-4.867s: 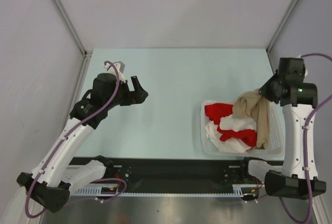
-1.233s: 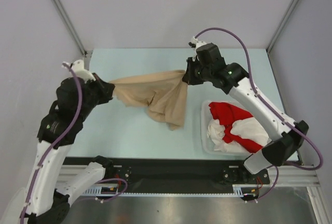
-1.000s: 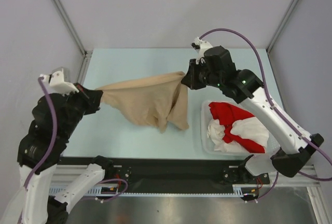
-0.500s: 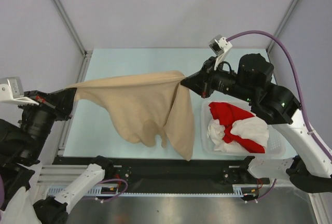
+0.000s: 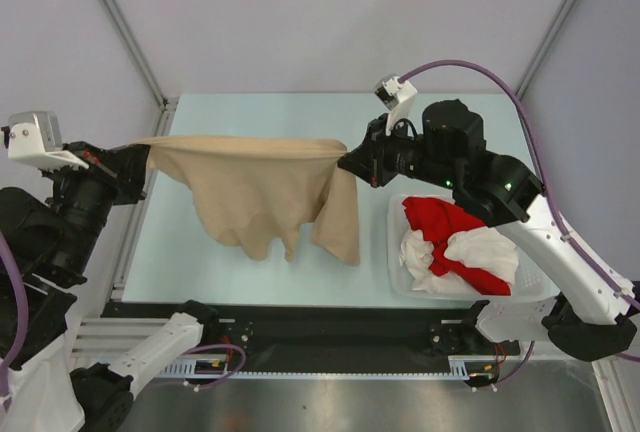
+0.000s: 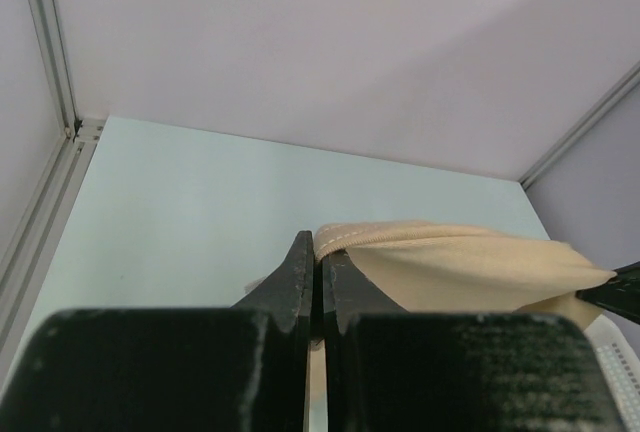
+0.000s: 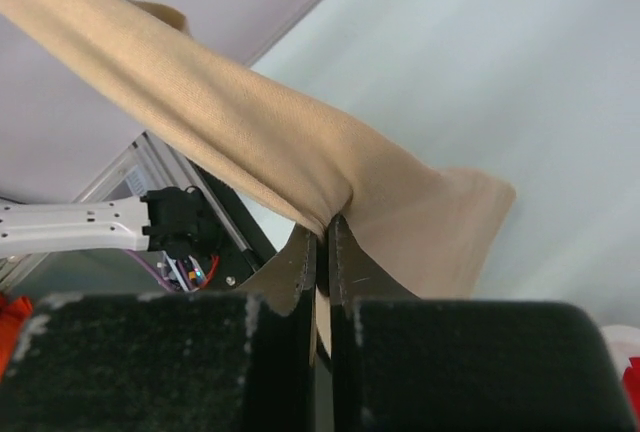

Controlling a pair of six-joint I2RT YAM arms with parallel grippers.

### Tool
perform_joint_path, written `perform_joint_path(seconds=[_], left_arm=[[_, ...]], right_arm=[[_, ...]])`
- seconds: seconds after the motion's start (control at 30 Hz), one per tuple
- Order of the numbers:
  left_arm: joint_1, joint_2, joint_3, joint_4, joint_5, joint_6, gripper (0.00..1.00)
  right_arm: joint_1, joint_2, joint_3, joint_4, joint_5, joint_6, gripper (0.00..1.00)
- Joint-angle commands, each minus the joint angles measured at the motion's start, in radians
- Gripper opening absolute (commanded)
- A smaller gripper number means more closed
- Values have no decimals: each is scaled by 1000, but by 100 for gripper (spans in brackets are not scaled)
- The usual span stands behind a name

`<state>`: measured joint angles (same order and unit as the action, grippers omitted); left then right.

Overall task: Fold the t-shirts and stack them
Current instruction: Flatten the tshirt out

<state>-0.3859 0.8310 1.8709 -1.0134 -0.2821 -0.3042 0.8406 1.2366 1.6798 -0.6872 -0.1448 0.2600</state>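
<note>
The bare pale table lies below, so next I need to bring the hanging cloth in my right gripper down toward the left in the top view and release it there.
The beige-tan t-shirt [image 5: 262,190] hangs stretched in the air between both grippers, its top edge taut and its body drooping over the pale table [image 5: 300,117]. My left gripper [image 5: 140,159] is shut on the shirt's left end [image 6: 450,262], the hem pinched between the fingers. At the other end, my right gripper [image 5: 345,161] pinches the cloth [image 7: 250,142], which drapes past it. The red t-shirt [image 5: 440,220] and the white t-shirt [image 5: 470,249] lie crumpled in the white basket [image 5: 392,252] at the right.
The basket sits at the table's right front, under the right arm. Metal frame posts [image 5: 120,27] rise at the table's back corners, with grey walls behind. A black rail [image 5: 330,332] with the arm bases runs along the near edge.
Both grippers have drawn apart and lifted the beige-tan shirt, which now hangs wide and taut. In the last half second its lower edge rose and the right gripper moved slightly left.
</note>
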Motion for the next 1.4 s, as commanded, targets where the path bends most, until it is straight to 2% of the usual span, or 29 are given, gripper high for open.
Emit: perform_joint_path(seconds=[0.0,0.07,0.2,0.37,0.5,0.6,0.67,0.73,0.77,0.8,0.83,0.87,0.93,0.97,1.0,1.03,1.07,1.1,1.13,1.17,1.2,1.23,1.27,1.3,1.37], left_arm=[[18,-27,30,116,-138,36,0],[18,-47,25,102,-167,37,0],[18,-85,60,4,-221,48,0],[18,-104,97,-103,-246,22,0],[18,-101,-28,-131,-226,-93,0],[18,-15,-139,-177,-253,-194,2],[19,86,-202,-195,-273,-226,0],[54,153,-222,-180,-217,-224,1],[79,213,-245,-147,-191,-213,3],[120,235,-269,-124,-183,-201,8],[136,258,-292,-102,-181,-199,18],[160,301,-303,-91,-180,-197,48],[174,327,-308,-88,-180,-210,70],[174,332,-335,-73,-160,-204,92],[174,326,-354,-73,-146,-197,97],[174,318,-378,-71,-131,-202,100],[174,303,-445,-71,-77,-208,100],[171,283,-490,-65,-43,-228,99],[164,229,-540,-51,-5,-239,91],[138,203,-652,-16,83,-252,85],[113,180,-705,-10,107,-298,83],[81,139,-755,-2,125,-326,83],[46,126,-841,1,133,-360,83],[-32,117,-877,1,129,-427,83],[-114,115,-967,-1,127,-513,82]], right_arm=[[-40,-11,5,-81,128,-12,0],[-38,-35,-28,-66,114,-11,0],[-38,-110,-77,-92,-65,-31,0],[-38,-75,-52,-181,-277,30,0],[-64,82,-31,-210,-361,59,2],[-124,249,-8,-178,-328,82,9],[-199,389,14,-125,-326,110,13],[-256,490,70,-89,-331,154,15],[-262,591,105,-89,-335,151,20],[-265,642,147,-113,-322,139,25],[-264,687,266,-153,-302,98,29],[-259,740,324,-251,-282,76,34],[-247,840,500,-366,-190,18,43],[-220,853,530,-452,-152,-7,50],[-200,833,534,-475,-69,-30,55],[-174,807,515,-486,-26,-71,58],[-151,772,404,-473,12,-90,64],[-100,723,333,-454,63,-102,64],[-81,634,240,-433,73,-108,65],[-65,583,75,-381,62,-101,66],[-39,542,-22,-358,9,-85,66],[-28,459,-102,-330,-10,-68,66],[-9,424,-258,-275,-22,-35,66],[29,393,-319,-246,-35,-22,66],[78,335,-447,-178,-38,25,65]])
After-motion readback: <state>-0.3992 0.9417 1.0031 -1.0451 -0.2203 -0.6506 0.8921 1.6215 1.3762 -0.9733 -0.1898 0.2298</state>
